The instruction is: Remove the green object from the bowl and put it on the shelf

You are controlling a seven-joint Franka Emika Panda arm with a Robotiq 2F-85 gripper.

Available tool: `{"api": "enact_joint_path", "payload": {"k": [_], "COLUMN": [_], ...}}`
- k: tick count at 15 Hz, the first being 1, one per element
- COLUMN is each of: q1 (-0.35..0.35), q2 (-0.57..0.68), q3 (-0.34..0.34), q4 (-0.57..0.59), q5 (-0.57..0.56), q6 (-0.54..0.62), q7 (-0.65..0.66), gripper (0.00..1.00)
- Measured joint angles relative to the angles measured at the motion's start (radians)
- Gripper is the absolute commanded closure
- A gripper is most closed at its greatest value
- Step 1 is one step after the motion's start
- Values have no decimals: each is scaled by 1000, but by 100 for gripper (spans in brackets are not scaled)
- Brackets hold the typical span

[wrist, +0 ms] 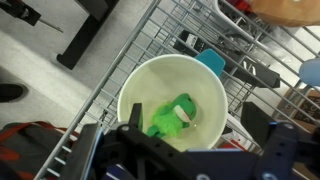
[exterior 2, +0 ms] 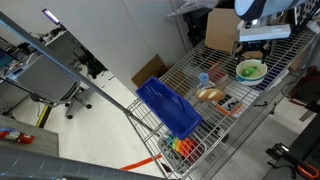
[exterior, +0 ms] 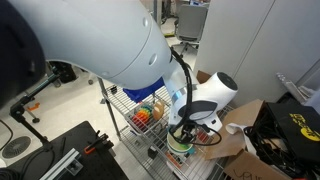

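Observation:
I should lower my gripper past the bowl's rim and close it around the small bright green object, because that object is inside the bowl, below my open fingers.
The cream-white bowl stands on the wire-grid shelf near a corner of the rack. The small bright green object, soft and fuzzy-looking, lies inside it. In an exterior view the bowl shows green inside, with the gripper right above it. In the wrist view my gripper is open and empty. Its fingers hang over the bowl, one by the left rim and one past the right rim. It does not touch the green object. In an exterior view the gripper partly hides the bowl.
A blue rectangular bin lies at the shelf's other end. A light blue cup and a bread-like item sit between bin and bowl. Orange and red items lie on a lower level. A cardboard box stands behind the rack.

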Motion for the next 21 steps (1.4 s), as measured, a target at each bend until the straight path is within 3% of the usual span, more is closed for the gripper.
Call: {"api": "enact_joint_path", "payload": {"k": [11,12,13,21], "q1": [3,6,10,33], "q2": [132,138,143,173], "q3": [-33,-33,-33,-47], "q4": [99,104,107,143], "q5": [-16,-17,-17,-39], "q6": [0,0,0,0], "q7": [-3,-3,-3,5], "gripper": [0,10,28,88]}}
